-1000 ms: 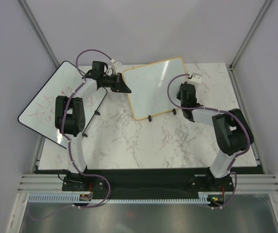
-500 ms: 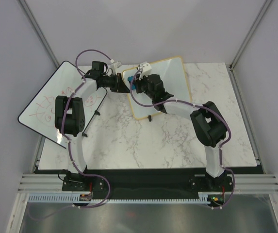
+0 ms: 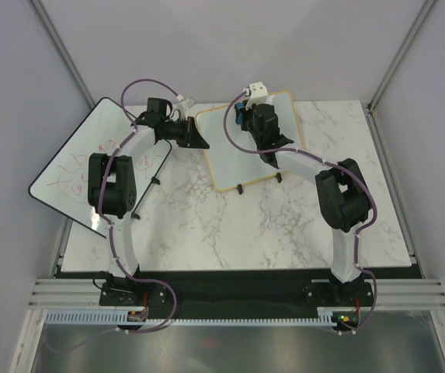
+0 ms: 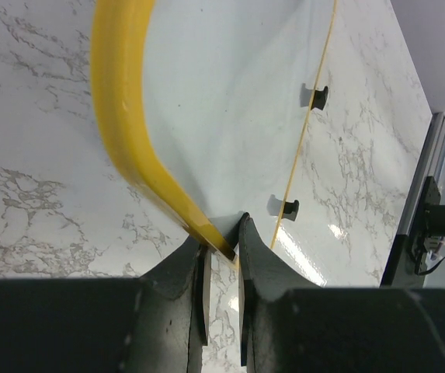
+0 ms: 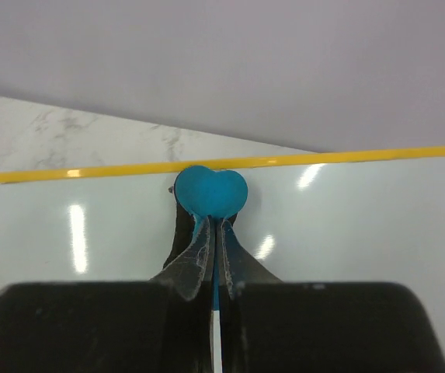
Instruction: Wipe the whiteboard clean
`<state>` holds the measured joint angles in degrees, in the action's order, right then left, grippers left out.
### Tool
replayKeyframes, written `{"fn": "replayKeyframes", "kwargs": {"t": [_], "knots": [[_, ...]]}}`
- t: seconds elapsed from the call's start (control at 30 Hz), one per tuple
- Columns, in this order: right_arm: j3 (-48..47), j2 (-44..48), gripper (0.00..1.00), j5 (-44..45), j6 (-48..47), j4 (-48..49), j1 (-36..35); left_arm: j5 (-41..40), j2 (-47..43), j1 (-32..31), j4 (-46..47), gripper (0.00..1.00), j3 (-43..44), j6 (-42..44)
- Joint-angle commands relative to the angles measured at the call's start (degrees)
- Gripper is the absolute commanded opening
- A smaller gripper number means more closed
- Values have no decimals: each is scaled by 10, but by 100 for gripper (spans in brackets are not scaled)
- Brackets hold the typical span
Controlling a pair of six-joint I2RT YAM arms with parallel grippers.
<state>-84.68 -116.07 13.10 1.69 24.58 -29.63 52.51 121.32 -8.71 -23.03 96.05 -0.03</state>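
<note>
The whiteboard's surface is blank, so I will move my right gripper to the right in the top view, past the whiteboard's frame, and let go of the eraser [image 3: 239,111] on the bare tabletop.
The whiteboard [image 3: 234,159] with the pale tan frame lies tilted on the marble table, two small black feet at its near edge. Its surface looks blank. My left gripper [image 3: 201,140] is shut on its left corner; in the left wrist view the fingertips [image 4: 222,242] pinch the yellow-looking frame [image 4: 121,116]. My right gripper [image 3: 245,118] is at the board's far edge, shut on a blue heart-shaped eraser [image 3: 239,111]. In the right wrist view the eraser [image 5: 210,190] presses against the white surface [image 5: 346,225] just below the frame, held by my right gripper [image 5: 214,231].
A larger black-edged whiteboard [image 3: 67,175] with red doodles leans off the table's left side, behind my left arm. The marble table [image 3: 230,233] spreads in front of the small board. Grey walls and metal posts close the back and sides.
My right arm swept the eraser from the board's right side across to its left, then up to the far edge near the middle. My left gripper stayed shut on the corner.
</note>
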Motion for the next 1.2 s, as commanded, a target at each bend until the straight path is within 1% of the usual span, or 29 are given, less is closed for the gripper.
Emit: {"fn": "replayKeyframes", "kwargs": {"t": [0.0,0.07,0.1,0.23,0.27,0.37,0.4,0.43,0.53,0.6,0.63,0.67,0.7,0.73,0.77,0.8,0.83,0.87,0.9,0.93,1.03,1.17], "knots": [[8,-6,0,62,-12,-48,33,-61,-11,-7,0,2,7,96],[6,-6,0,49,-12,-51,19,-61,-10,-7,0,2,9,96],[6,-6,0,46,-28,-50,11,-64,-10,-7,1,2,8,95],[11,-2,0,-19,-41,-29,-39,-63,-10,-7,0,2,7,95],[11,-3,0,-52,-38,-26,-58,-64,-10,-7,-2,2,7,96],[12,-5,0,-84,-20,-16,-80,-65,-10,-7,-3,2,7,96],[12,-8,0,-90,5,-13,-79,-65,-10,-7,-3,2,7,96],[10,-11,0,-81,9,-14,-79,-66,-9,-7,-4,2,7,95],[15,-14,0,-34,29,-31,-57,-66,-11,-7,-4,2,4,96],[36,1,0,-4,52,-29,-23,-66,-12,-7,-4,2,2,98],[62,9,0,13,73,-28,-11,-67,-12,-7,-4,2,1,99],[77,18,0,30,82,-29,18,-66,-13,-7,-4,2,0,100],[94,41,0,62,94,-30,33,-67,-14,-7,-4,2,-1,101],[133,52,0,72,128,-29,50,-67,-14,-7,-4,2,-2,103],[155,65,0,81,148,-28,85,-67,-15,-6,-4,2,-2,105],[177,88,0,83,171,-26,104,-67,-15,-6,-4,2,-2,107],[219,99,0,76,189,-16,124,-67,-16,-7,-4,2,-3,108],[237,107,0,74,212,-13,155,-68,-17,-7,-4,2,-4,110],[252,120,0,71,217,-9,168,-67,-17,-7,-4,2,-6,111],[273,124,0,73,216,-4,176,-66,-17,-7,-4,2,-7,112],[289,140,0,70,200,5,186,-69,-16,-7,-4,2,-10,112],[289,162,0,67,192,8,189,-68,-16,-7,-4,2,-10,111]]}}
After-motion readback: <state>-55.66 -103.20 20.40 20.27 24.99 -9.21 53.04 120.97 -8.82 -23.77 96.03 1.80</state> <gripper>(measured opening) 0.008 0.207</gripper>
